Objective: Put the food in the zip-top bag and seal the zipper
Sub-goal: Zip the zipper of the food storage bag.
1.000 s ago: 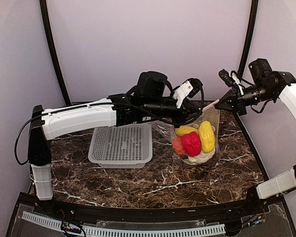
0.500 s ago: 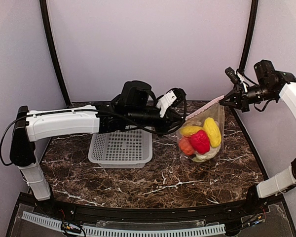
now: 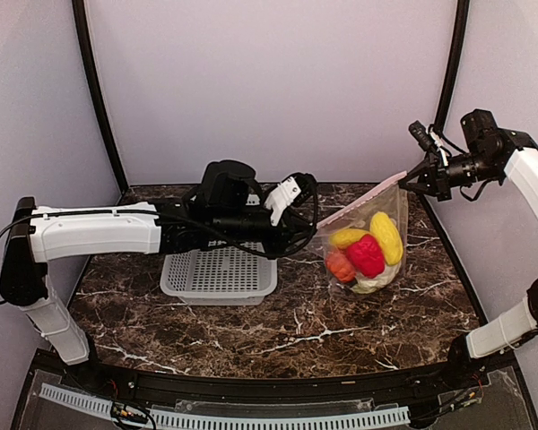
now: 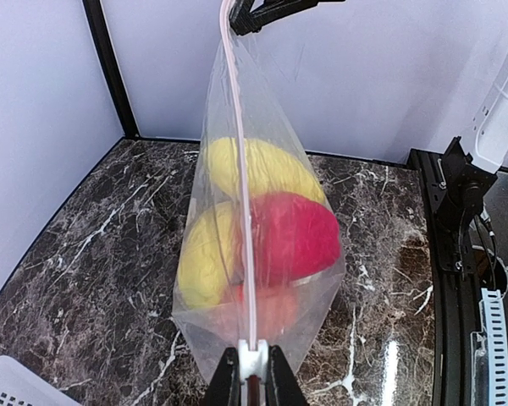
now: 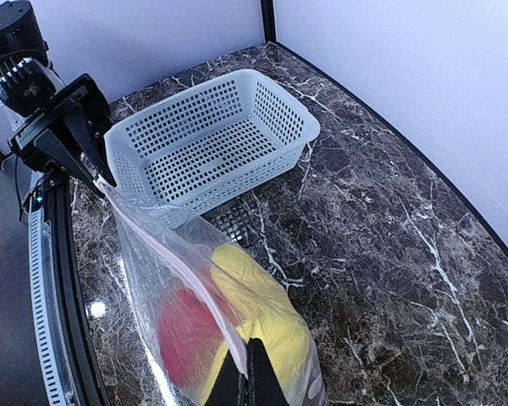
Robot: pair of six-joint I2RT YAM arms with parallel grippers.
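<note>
My left gripper will next move a little toward the basket, away from my right gripper, then open off the white slider point(image 3: 319, 226) point(image 4: 253, 359), as the bag's zipper looks closed.
The clear zip-top bag point(image 3: 381, 215) hangs between my two grippers above the table. Inside it sit the food pieces: a red one point(image 3: 366, 255), yellow ones point(image 3: 386, 237), an orange one and a whitish one at the bottom. The pinkish-white zipper point(image 3: 360, 202) runs taut along the top edge. My left gripper point(image 3: 310, 235) is shut on the zipper's left end, on a small white slider point(image 4: 252, 355). My right gripper point(image 3: 409, 180) is shut on the zipper's right end point(image 5: 250, 359). The left wrist view shows the strip point(image 4: 245, 211) closed along its length, red food point(image 4: 296, 237) behind it.
A white mesh basket point(image 3: 220, 264) stands on the dark marble table left of the bag, under my left arm; its rim point(image 5: 178, 107) shows in the right wrist view. Black frame posts rise at both back corners.
My left gripper has slid left and down along the zipper, away from my right gripper. The strip now stretches out taut between them. The right gripper shifted slightly right.
</note>
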